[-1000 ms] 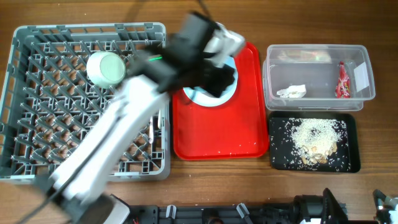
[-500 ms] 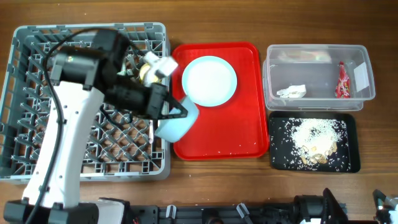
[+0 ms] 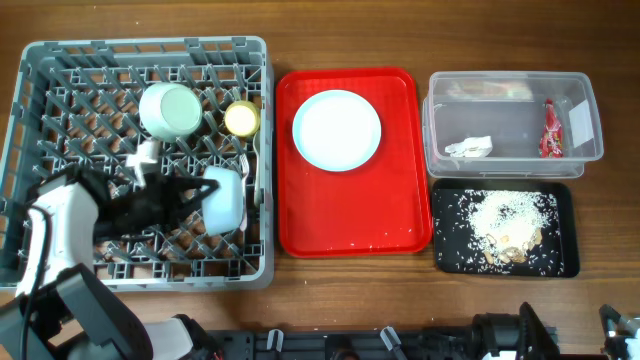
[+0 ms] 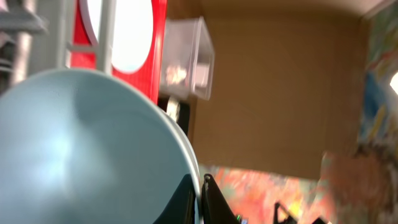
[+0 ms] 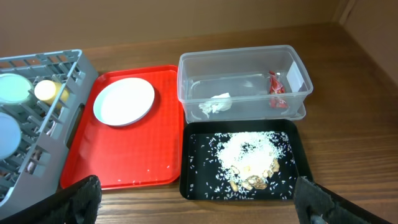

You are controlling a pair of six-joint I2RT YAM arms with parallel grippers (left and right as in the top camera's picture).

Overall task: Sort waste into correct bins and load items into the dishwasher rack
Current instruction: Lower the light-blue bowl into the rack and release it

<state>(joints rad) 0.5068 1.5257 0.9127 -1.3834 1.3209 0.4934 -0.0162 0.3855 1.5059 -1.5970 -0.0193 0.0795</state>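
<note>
The bowl crowds the rack's side beside the tray, so my left gripper should go left in the overhead view next and ease it onto the rack's open wires (image 3: 194,217).
My left gripper (image 3: 196,200) is shut on the rim of a pale teal bowl (image 3: 224,199) and holds it on its side inside the grey dishwasher rack (image 3: 40,60), near the rack's right front. In the left wrist view the bowl (image 4: 74,149) fills the left side and the fingers (image 4: 200,198) pinch its rim. A second teal bowl (image 3: 169,110) and the yellow cup (image 3: 241,118) stand in the rack. The pale-blue plate (image 3: 337,130) lies on the red tray (image 3: 350,215). My right gripper (image 5: 199,208) is open and empty, high above the table's front.
The clear tub (image 3: 500,100) holds the white tissue (image 3: 468,147) and the red wrapper (image 3: 547,135). The black tray (image 3: 450,250) in front of it holds rice and brown scraps (image 3: 510,225). A few grains lie on the red tray.
My left arm has swung left from the red tray's edge with the teal bowl, and now holds it lower inside the rack. The plate has stayed on the red tray.
</note>
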